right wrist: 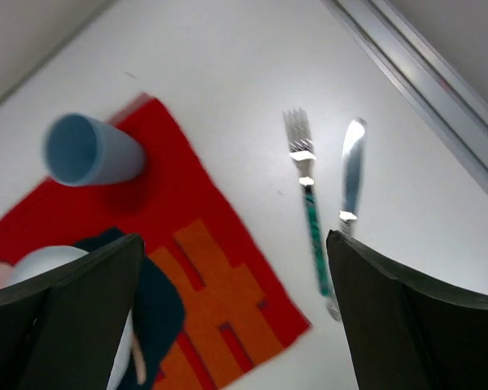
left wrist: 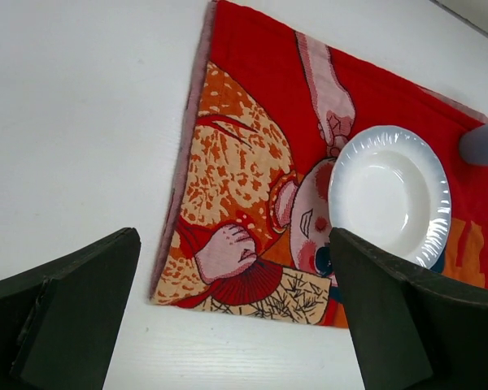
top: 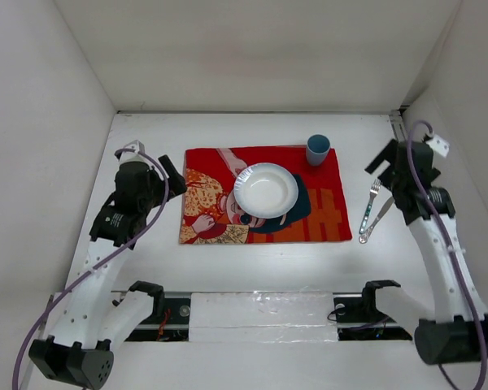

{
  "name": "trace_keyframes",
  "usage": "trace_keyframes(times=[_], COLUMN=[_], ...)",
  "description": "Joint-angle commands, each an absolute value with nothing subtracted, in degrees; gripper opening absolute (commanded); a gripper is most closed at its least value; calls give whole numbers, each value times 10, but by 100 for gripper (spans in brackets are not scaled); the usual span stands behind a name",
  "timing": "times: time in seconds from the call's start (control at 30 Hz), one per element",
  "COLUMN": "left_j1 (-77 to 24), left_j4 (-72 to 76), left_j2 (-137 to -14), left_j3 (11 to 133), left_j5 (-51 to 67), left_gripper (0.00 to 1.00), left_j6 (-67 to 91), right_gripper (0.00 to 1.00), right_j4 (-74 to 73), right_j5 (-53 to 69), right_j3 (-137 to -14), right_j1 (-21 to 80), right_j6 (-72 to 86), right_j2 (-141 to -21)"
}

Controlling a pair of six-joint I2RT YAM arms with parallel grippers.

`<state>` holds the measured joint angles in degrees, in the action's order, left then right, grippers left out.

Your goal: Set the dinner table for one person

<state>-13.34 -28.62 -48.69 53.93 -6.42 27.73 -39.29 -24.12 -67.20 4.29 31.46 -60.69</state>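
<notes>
The right gripper moves down and back onto the knife's handle near the blade (top: pixel 376 222) (right wrist: pixel 347 219) next, since the knife is farther from the fork there than at its near end.
The white dinner table (top: pixel 260 256) carries a red cartoon-face cloth (top: pixel 325 213). A white plate (top: pixel 265 190) sits on the cloth's middle, a blue cup (top: pixel 318 150) on its far right corner. A fork (top: pixel 369 208) and a knife (top: pixel 382 213) lie side by side on the bare table right of the cloth. My left gripper (top: pixel 176 177) is open and empty, raised above the cloth's left edge (left wrist: pixel 179 187). My right gripper (top: pixel 384 161) is open and empty, raised above the fork (right wrist: pixel 307 195) and knife (right wrist: pixel 351 175).
White walls close the table on the left, far and right sides. A metal rail (right wrist: pixel 423 81) runs along the right wall near the knife. The arm bases and a taped strip (top: pixel 260 313) sit at the near edge.
</notes>
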Motion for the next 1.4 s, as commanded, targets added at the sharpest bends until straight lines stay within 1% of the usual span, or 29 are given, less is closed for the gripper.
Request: trace_keyframes(times=[0.0,0.13,0.2,0.3,0.43,0.57,0.8,0.9,0.93,1.07,1.27,1.3,1.37], left_j1=[-132,-132,-132,-132,-132,-132,-132,-132,-132,-132,-132,-132,-132], left_j4=[-283,-278,-278,-278,-284,-289,-289,-289,-289,-289,-289,-284,-284], left_j2=[-472,-459,-453,-453,-453,-453,-441,-436,-436,-430,-417,-412,-412], left_j3=[555,548,548,548,548,554,554,554,554,554,554,554,554], left_j5=[-88,-83,-83,-83,-98,-98,-98,-93,-93,-93,-93,-93,-93], left_gripper=[100,100,100,100,100,100,100,100,100,100,100,100,100], left_j6=[277,277,277,277,277,277,277,277,277,277,277,277,277], right_gripper=[100,100,100,100,100,100,100,100,98,96,91,88,88], right_j4=[-359,-375,-395,-393,-381,-375,-314,-309,-308,-308,-308,-308,-308], right_j5=[-196,-131,-123,-73,-75,-98,-27,-26,-26,-46,-67,-67,-67], right_j3=[-585,-535,-522,-485,-455,-450,-444,-439,-439,-444,-449,-449,-454], right_j1=[-10,-72,-114,-169,-201,-201,-207,-207,-207,-201,-196,-196,-196], right_j6=[338,337,367,390,410,410,370,370,370,370,381,381,381], right_j2=[-523,-518,-549,-573,-584,-622,-690,-724,-731,-751,-771,-771,-792])
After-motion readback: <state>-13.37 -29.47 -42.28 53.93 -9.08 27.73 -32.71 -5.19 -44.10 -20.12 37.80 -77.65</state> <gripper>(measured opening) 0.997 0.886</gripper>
